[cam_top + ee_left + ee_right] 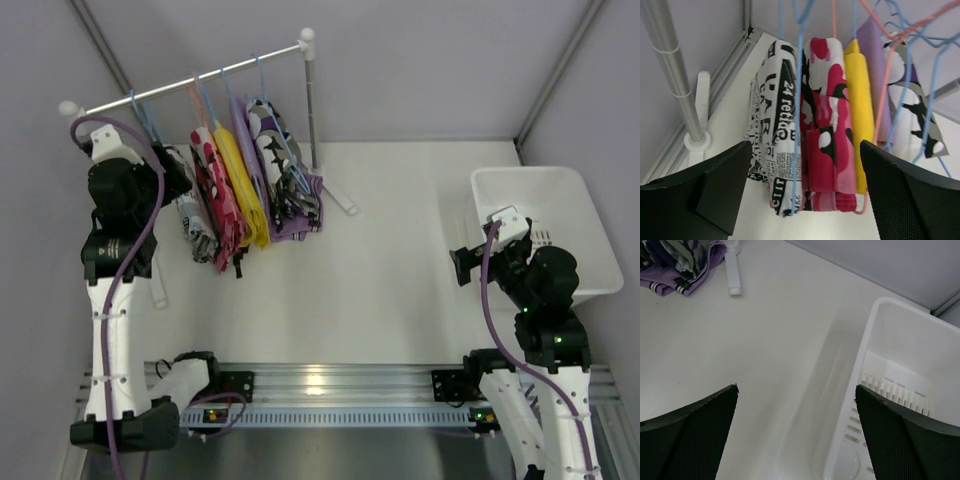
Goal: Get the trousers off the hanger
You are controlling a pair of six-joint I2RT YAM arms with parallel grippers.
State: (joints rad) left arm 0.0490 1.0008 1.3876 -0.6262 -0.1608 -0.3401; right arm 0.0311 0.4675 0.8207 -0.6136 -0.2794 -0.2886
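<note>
The left gripper tilts and moves down onto the near wire (796,135) of the newsprint pair's blue hanger next, as it runs down ahead between the gripper's open fingers.
Several small trousers hang folded over blue and pink wire hangers (799,75) on a rail (190,80). From left to right they are newsprint black-white (772,130), red-pink blotched (827,135), yellow (860,110), purple (875,55) and black-and-white spotted (910,105). In the top view the yellow pair (243,185) hangs mid-rail. My left gripper (805,192) is open and empty, just beside the upper end of the newsprint pair, near its hanger, at the rail's left end (178,172). My right gripper (462,265) is open and empty, far from the rail, beside the basket.
A white basket (540,230) stands at the right, its rim close to my right gripper (796,432). The rack's posts (312,100) and feet (702,100) stand on the white table. Purple cloth (670,275) rests on the table beside a rack foot (732,270).
</note>
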